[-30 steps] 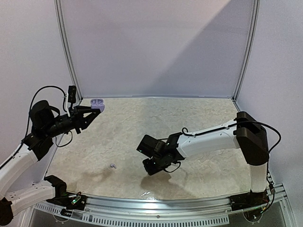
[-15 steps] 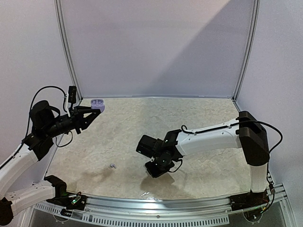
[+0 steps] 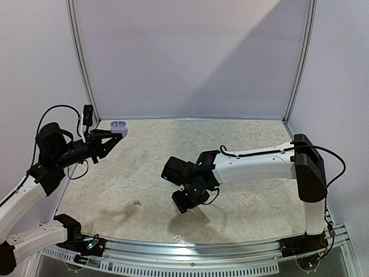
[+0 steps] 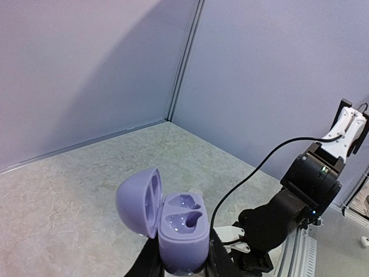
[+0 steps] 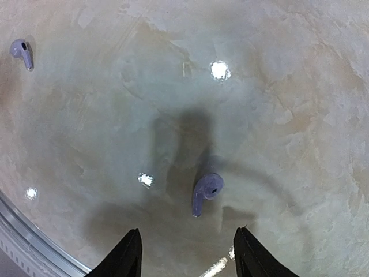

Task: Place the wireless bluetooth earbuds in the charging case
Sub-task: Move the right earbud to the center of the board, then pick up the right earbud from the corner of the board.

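My right gripper's fingers are already open wider than the earbud's rounded head (image 5: 211,184) below it on the table. My right gripper needs to go down onto that head next.
My left gripper (image 3: 116,133) is raised over the table's far left and is shut on the charging case (image 3: 119,126). The lavender case (image 4: 182,228) stands upright between the fingers with its lid swung open to the left, and both sockets are empty. My right gripper (image 3: 185,203) points down at the table near the front middle, open, with nothing between its fingers (image 5: 130,251). One lavender earbud (image 5: 205,191) lies on the table just ahead of the right gripper (image 5: 189,249), untouched. The other earbud (image 3: 137,202) lies to the left (image 5: 21,52).
A metal rail (image 3: 190,247) runs along the near edge and shows in the right wrist view's bottom-left corner (image 5: 23,234). Pale walls with metal corner posts (image 3: 81,63) close in the back and sides. A black cable (image 4: 253,173) arcs to the right arm.
The right arm has risen a little over the table and its jaws have spread apart. The left arm and the case have stayed still.
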### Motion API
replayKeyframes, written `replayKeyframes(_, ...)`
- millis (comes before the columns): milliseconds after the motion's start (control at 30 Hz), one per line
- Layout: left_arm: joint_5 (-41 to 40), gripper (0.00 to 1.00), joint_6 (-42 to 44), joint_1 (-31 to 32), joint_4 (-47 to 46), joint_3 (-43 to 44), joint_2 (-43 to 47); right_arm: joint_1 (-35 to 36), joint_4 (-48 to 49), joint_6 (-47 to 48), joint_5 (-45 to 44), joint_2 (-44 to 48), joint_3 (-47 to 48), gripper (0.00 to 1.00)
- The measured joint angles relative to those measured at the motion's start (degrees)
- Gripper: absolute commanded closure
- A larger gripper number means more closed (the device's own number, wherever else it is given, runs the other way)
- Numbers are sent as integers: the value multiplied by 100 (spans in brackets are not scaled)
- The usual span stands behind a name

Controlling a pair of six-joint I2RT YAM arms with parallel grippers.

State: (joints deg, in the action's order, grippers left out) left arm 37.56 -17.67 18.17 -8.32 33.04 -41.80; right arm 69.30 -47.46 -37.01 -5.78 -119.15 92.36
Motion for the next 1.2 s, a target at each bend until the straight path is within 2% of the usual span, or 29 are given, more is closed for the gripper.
replayKeyframes(467,81,100,-20,-9,-4,0,0,-140,-490,-160,-168,-870,1012,60)
replayKeyframes(600,81,100,-20,-9,-4,0,0,-140,-649,-164,-208,-951,1034,62)
replayKeyframes(767,81,100,-20,-9,-4,0,0,-140,-688,-170,-184,-962,1032,69)
replayKeyframes(1200,81,100,-22,-9,-9,0,-2,-144,-662,-136,-107,-1078,1036,71)
